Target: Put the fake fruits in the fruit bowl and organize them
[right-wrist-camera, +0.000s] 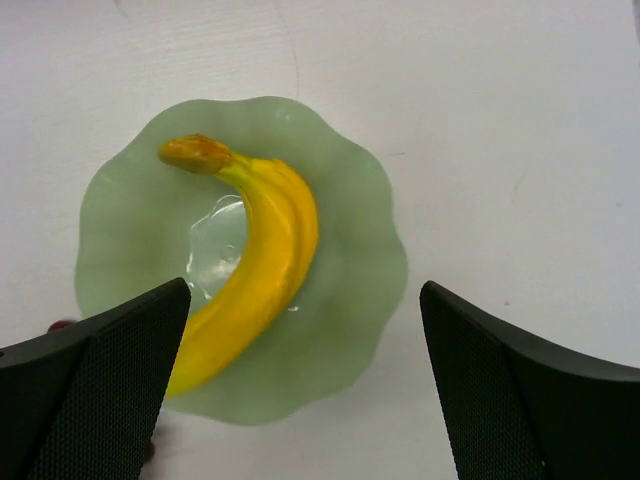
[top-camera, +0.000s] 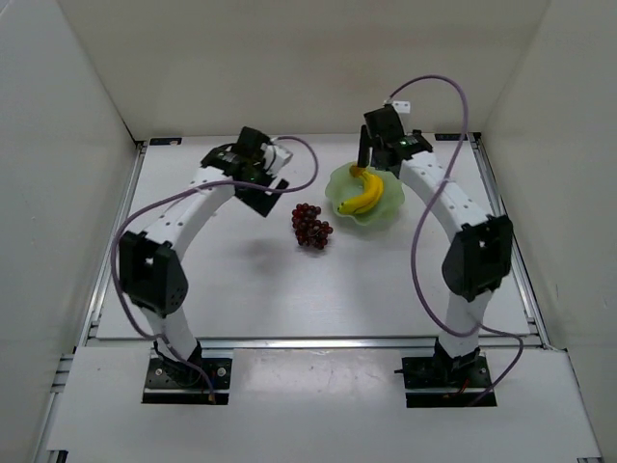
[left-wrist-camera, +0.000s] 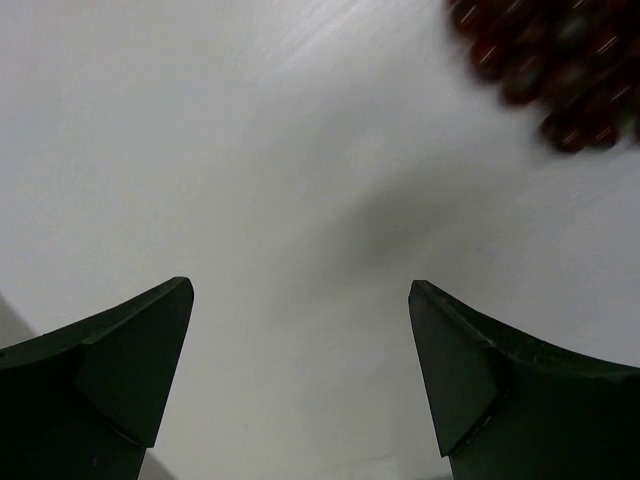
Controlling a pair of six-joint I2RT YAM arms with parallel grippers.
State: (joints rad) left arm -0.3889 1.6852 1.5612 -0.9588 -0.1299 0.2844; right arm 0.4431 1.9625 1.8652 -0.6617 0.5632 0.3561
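Note:
The dark red grapes (top-camera: 311,225) are below my left gripper, to the right in the top view, and are still outside the bowl (top-camera: 388,214). My left gripper should move down onto them toward that side.
The yellow bananas (top-camera: 364,196) lie in the pale green scalloped fruit bowl (top-camera: 388,214) at the back right. In the right wrist view the bananas (right-wrist-camera: 265,255) curve across the bowl (right-wrist-camera: 360,230), free of any grip. My right gripper (top-camera: 366,159) (right-wrist-camera: 304,288) hangs open just above them with nothing between its fingers. The dark red grapes (top-camera: 311,225) sit on the table left of the bowl. My left gripper (top-camera: 272,193) (left-wrist-camera: 300,287) is open and empty over bare table left of the grapes (left-wrist-camera: 560,70), which appear blurred at the top right of the left wrist view.
White walls (top-camera: 77,145) enclose the table on the left, back and right. Metal rails (top-camera: 511,241) run along the table's edges. Purple cables (top-camera: 419,251) loop off both arms.

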